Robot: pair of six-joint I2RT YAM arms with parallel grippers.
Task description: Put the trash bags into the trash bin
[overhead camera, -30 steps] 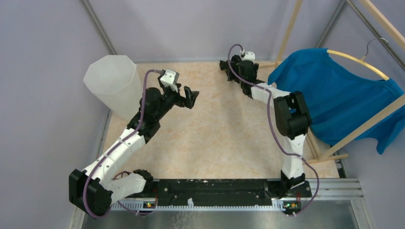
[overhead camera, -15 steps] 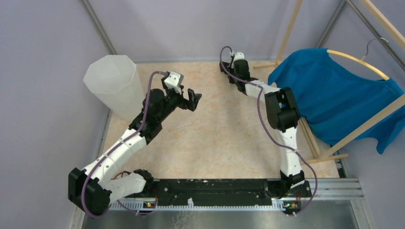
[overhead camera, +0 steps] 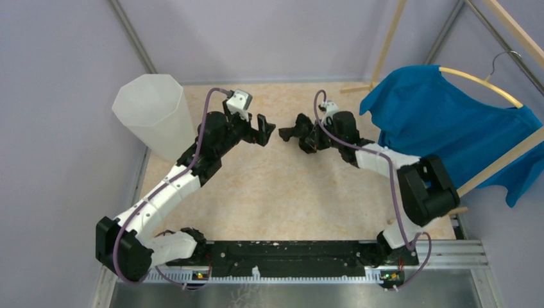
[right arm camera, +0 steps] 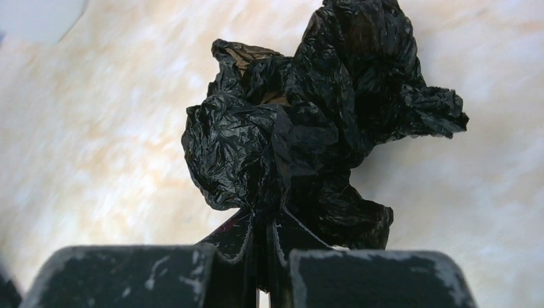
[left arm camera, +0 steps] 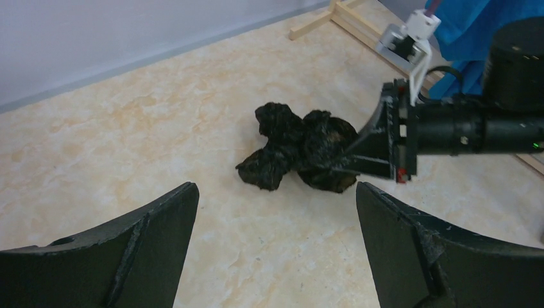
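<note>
I will move my left gripper to the right in the top view and close it on the bag's loose end (overhead camera: 287,133) (left arm camera: 259,169), since my right gripper pinches the bag's opposite side.
The trash bag (overhead camera: 294,133) is a crumpled, glossy black wad in the middle of the table, seen close up in the right wrist view (right arm camera: 308,122). My right gripper (overhead camera: 310,138) is shut on its near edge, with the plastic pinched between the fingertips (right arm camera: 263,221). Whether the bag rests on the table or hangs just above it I cannot tell. My left gripper (overhead camera: 265,130) stands wide open just left of the bag, facing it, nothing between its fingers (left arm camera: 274,189). The bag (left arm camera: 296,153) lies a little beyond them. The trash bin (overhead camera: 153,109), tall and translucent white, stands at the far left behind the left arm.
A blue T-shirt (overhead camera: 449,131) hangs on a hanger from a wooden rack (overhead camera: 494,163) along the right side, close to the right arm's elbow. Grey walls close in the table on the left, back and right.
The right gripper shut on the bag at the far back and swung it toward the table's middle. The left gripper shifted slightly right and stayed open.
</note>
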